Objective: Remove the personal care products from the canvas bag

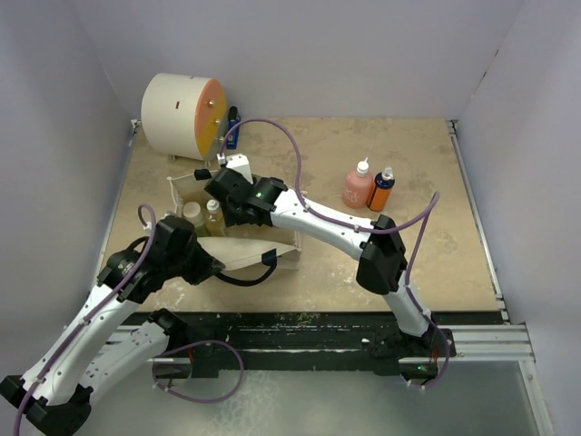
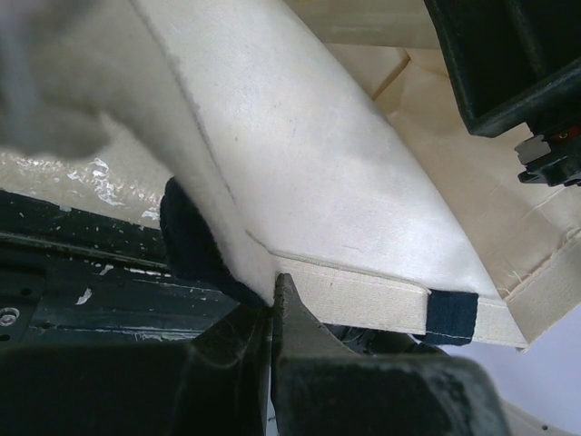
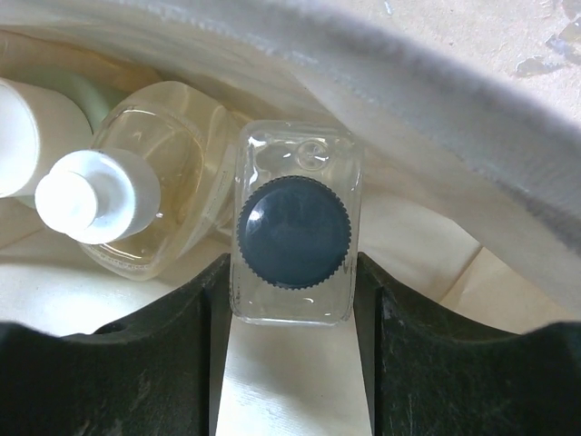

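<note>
The clear bottle should be let go on the bare tabletop beside the orange bottle (image 1: 381, 192). For that, my right gripper needs to move up out of the bag (image 1: 238, 252) next and then down there.
The canvas bag (image 1: 238, 252) lies open near the table's front left. My left gripper (image 1: 211, 263) is shut on the bag's rim fabric (image 2: 363, 295), next to a dark strap (image 2: 191, 238). My right gripper (image 1: 229, 198) reaches down into the bag. In the right wrist view its fingers (image 3: 204, 300) press both sides of a clear dark-capped bottle (image 3: 293, 234). A yellowish white-capped bottle (image 3: 136, 195) lies beside it, and a white-lidded container (image 3: 23, 136) sits at the left edge. A pink white-capped bottle (image 1: 358, 186) and an orange dark-capped bottle (image 1: 381, 192) stand on the table, right of the bag.
A big white drum with an orange face (image 1: 182, 113) stands at the back left, just behind the bag, with a small blue item (image 1: 233, 119) beside it. Grey walls close the table at the back and sides.
</note>
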Available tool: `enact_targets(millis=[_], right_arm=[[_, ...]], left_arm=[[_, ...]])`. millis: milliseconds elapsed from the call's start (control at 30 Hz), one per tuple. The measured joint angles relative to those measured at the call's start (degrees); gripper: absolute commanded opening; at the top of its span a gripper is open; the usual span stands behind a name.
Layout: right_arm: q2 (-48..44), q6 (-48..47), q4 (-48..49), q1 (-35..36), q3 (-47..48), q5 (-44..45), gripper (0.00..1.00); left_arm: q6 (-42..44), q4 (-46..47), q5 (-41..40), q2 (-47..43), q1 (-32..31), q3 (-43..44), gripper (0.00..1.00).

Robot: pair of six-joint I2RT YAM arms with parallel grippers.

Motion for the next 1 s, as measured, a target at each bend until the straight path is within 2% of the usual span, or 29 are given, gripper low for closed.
enact_targets(millis=[200,333,433,533,667,1000], right_arm=[[1.2,-1.4,0.3,-0.2,0.0,-1.3,0.69],[4.0,-2.3,1.0,-0.4,0.0,-1.7,0.67],[5.1,-2.7,1.3,-0.8,0.0,-2.1,0.55],[5.2,-3.5,2.1,-1.1,0.0,-2.9,0.28],[5.2,-5.1,2.2,-1.2,0.1,-3.9,0.0],[1.1,-8.1,-0.5,-1.9,1.5,-8.7,0.0]], left_arm=[[0.1,0.0,0.3,0.4,0.0,0.0,0.0],[0.1,0.0,0.3,0.6,0.0,0.1,0.0],[0.1,0.2,0.4,0.8,0.0,0.2,0.0],[0.1,0.7,0.5,1.1,0.0,0.2,0.0],[0.1,0.8,0.5,1.5,0.0,0.6,0.0],[0.1,0.6,0.7,0.5,0.0,1.0,0.0]])
